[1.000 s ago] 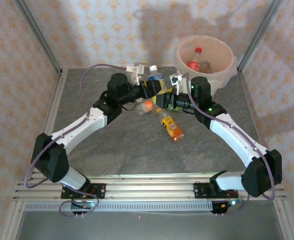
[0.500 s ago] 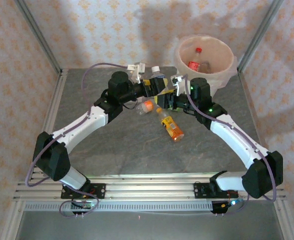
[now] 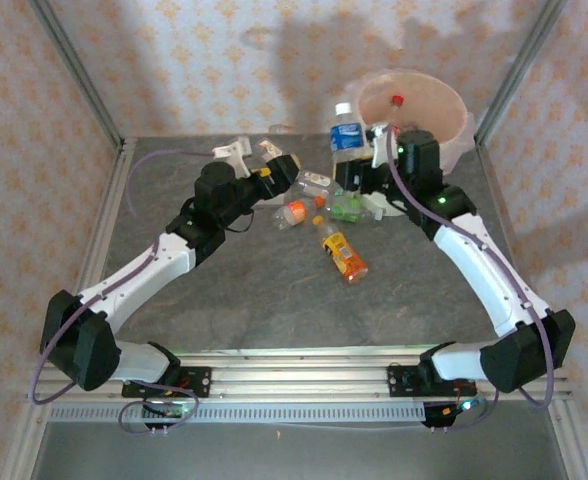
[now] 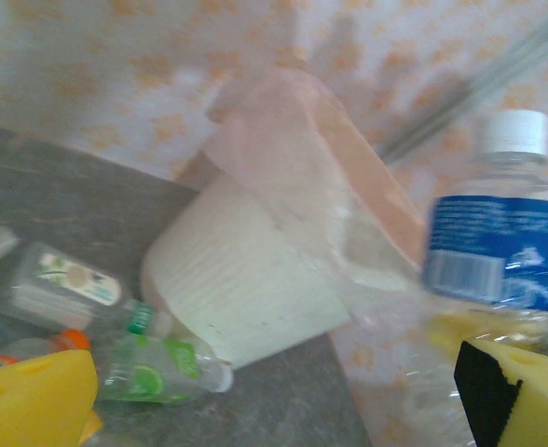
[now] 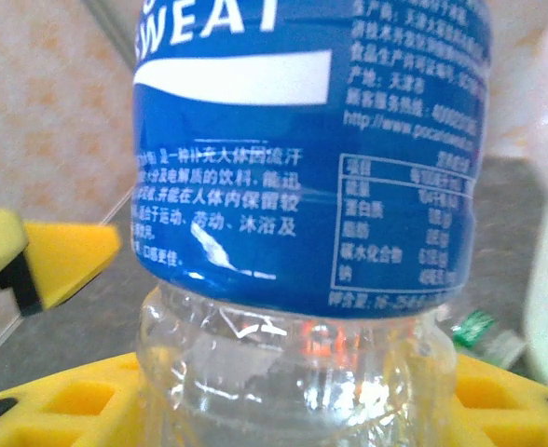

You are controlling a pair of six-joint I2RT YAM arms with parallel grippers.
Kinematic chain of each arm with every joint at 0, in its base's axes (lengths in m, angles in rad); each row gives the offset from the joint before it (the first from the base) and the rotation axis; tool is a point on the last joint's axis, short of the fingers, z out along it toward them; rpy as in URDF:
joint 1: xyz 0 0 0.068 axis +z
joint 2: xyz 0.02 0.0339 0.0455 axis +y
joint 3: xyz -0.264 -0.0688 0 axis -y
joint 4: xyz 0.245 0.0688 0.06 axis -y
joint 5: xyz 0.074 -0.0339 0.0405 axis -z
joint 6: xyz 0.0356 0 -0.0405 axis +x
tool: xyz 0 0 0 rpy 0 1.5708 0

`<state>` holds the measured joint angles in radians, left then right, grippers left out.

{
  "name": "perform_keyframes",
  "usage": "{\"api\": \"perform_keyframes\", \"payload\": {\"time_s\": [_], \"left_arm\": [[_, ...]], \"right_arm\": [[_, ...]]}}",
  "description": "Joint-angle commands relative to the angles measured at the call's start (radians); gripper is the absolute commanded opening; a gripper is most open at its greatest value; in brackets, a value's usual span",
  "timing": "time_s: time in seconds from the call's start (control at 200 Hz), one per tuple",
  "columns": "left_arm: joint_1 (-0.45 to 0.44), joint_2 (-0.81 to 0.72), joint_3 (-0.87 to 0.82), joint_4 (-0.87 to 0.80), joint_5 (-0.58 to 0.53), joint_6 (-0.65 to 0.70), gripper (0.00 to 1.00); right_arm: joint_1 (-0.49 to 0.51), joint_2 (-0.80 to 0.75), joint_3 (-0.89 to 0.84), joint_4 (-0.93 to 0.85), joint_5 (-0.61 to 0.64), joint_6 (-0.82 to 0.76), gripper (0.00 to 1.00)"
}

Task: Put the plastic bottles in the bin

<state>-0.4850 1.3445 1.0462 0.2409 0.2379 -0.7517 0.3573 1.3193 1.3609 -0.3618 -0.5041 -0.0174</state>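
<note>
Next, my right gripper swings outward and over the bin's opening (image 3: 426,106) to release the clear plastic bottle, as the bottle is still held outside the bin's rim.
My right gripper (image 3: 354,168) is shut on a clear plastic bottle with a blue label and a white cap (image 3: 345,134). It holds the bottle upright, just left of the bin (image 3: 454,125). In the right wrist view the blue-label bottle (image 5: 311,186) sits between the yellow pads (image 5: 60,410). My left gripper (image 3: 279,168) stands open and empty to the left of it. Its wrist view shows the bin (image 4: 255,270) and the held bottle (image 4: 502,247). Several bottles lie on the table: an orange one (image 3: 342,252), an orange-capped one (image 3: 294,212), a green one (image 3: 346,207). A red-capped bottle (image 3: 396,101) lies in the bin.
A green-label bottle (image 4: 157,368) and a clear white-label bottle (image 4: 60,284) lie close to the bin's foot. Metal frame posts (image 3: 79,70) stand at the table's back corners, with papered walls behind. The grey tabletop (image 3: 244,300) in front of the bottles is bare.
The left gripper has opened, let go of the blue-label bottle and drawn back to the left. The right gripper has carried that bottle up and towards the bin.
</note>
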Motion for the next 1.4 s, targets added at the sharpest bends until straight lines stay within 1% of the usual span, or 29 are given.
{"api": "perform_keyframes", "payload": {"time_s": [0.0,0.115,0.33,0.455,0.585,0.701,0.876,0.971,1.066,1.236,1.301,1.356,1.396], "left_arm": [[0.021,-0.037,-0.044,0.004,-0.101,-0.049,1.0],[0.028,-0.045,-0.078,-0.023,-0.133,-0.067,1.0],[0.027,-0.037,-0.067,-0.159,-0.203,-0.083,1.0],[0.028,-0.044,-0.067,-0.202,-0.225,-0.08,1.0],[0.029,-0.06,-0.075,-0.24,-0.248,-0.071,1.0],[0.028,-0.072,-0.075,-0.271,-0.26,-0.061,1.0],[0.028,-0.082,-0.078,-0.29,-0.272,-0.055,1.0],[0.028,-0.082,-0.081,-0.297,-0.275,-0.054,1.0],[0.028,-0.082,-0.083,-0.308,-0.28,-0.058,1.0],[0.028,-0.091,-0.081,-0.326,-0.288,-0.051,1.0],[0.028,-0.092,-0.081,-0.331,-0.293,-0.05,1.0],[0.029,-0.09,-0.082,-0.333,-0.293,-0.054,1.0],[0.028,-0.088,-0.083,-0.332,-0.291,-0.056,1.0]], "right_arm": [[-0.038,0.016,0.077,-0.054,0.042,-0.042,0.44],[-0.074,0.039,0.149,-0.088,0.077,-0.079,0.44],[-0.186,0.115,0.28,-0.126,0.151,-0.076,0.44],[-0.246,0.187,0.372,-0.183,0.212,-0.111,0.45],[-0.285,0.256,0.461,-0.263,0.253,-0.18,0.45],[-0.306,0.328,0.562,-0.354,0.333,-0.238,0.47],[-0.324,0.434,0.687,-0.426,0.522,-0.312,0.48],[-0.329,0.501,0.768,-0.487,0.587,-0.341,0.5],[-0.33,0.556,0.822,-0.53,0.615,-0.362,0.53],[-0.331,0.606,0.857,-0.513,0.703,-0.389,0.59],[-0.331,0.628,0.883,-0.523,0.722,-0.393,0.64],[-0.33,0.641,0.905,-0.534,0.732,-0.393,0.72],[-0.33,0.647,0.919,-0.544,0.732,-0.392,0.76]]}}
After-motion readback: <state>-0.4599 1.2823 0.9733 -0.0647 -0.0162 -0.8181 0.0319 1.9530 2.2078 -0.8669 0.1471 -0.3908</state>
